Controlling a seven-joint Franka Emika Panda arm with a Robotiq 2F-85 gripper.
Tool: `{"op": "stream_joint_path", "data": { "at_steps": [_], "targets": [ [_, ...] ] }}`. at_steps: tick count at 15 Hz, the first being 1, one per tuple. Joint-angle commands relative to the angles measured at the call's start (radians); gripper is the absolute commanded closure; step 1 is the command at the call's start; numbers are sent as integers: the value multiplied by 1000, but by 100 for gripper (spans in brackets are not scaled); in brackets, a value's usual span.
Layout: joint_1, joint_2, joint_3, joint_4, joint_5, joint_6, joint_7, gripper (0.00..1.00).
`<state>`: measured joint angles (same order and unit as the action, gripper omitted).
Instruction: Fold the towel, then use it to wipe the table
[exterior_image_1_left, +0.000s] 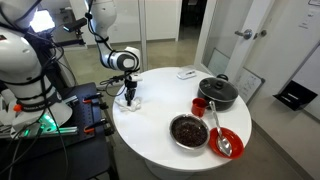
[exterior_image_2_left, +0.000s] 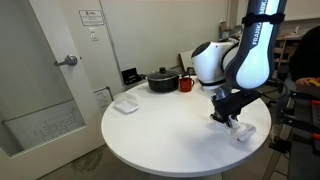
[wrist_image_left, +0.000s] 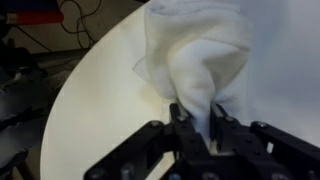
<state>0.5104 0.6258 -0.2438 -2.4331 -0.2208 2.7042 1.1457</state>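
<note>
My gripper carries the towel away from my base next, low over the table, from the table's near edge toward its middle.
The towel is a bunched white cloth on the round white table. In the wrist view it rises in a crumpled peak, and its lower fold is pinched between my gripper's black fingers. My gripper is shut on that fold. In an exterior view the gripper hangs low over the table's edge nearest the robot base, with the towel beneath it. From the opposite side, the gripper stands just above the towel near the table rim. No stripe shows on the cloth.
A black pot with a lid, a red cup, a silver bowl and a red plate with a spoon stand on the far side. A small white flat item lies near the rim.
</note>
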Motion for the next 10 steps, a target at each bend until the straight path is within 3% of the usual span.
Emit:
{"op": "stream_joint_path", "data": {
  "at_steps": [1, 5, 10],
  "targets": [
    [9, 32, -24, 2, -7, 149, 72, 95],
    [58, 49, -62, 38, 20, 248, 106, 95],
    [122, 109, -102, 138, 77, 293, 111, 95]
  ]
}}
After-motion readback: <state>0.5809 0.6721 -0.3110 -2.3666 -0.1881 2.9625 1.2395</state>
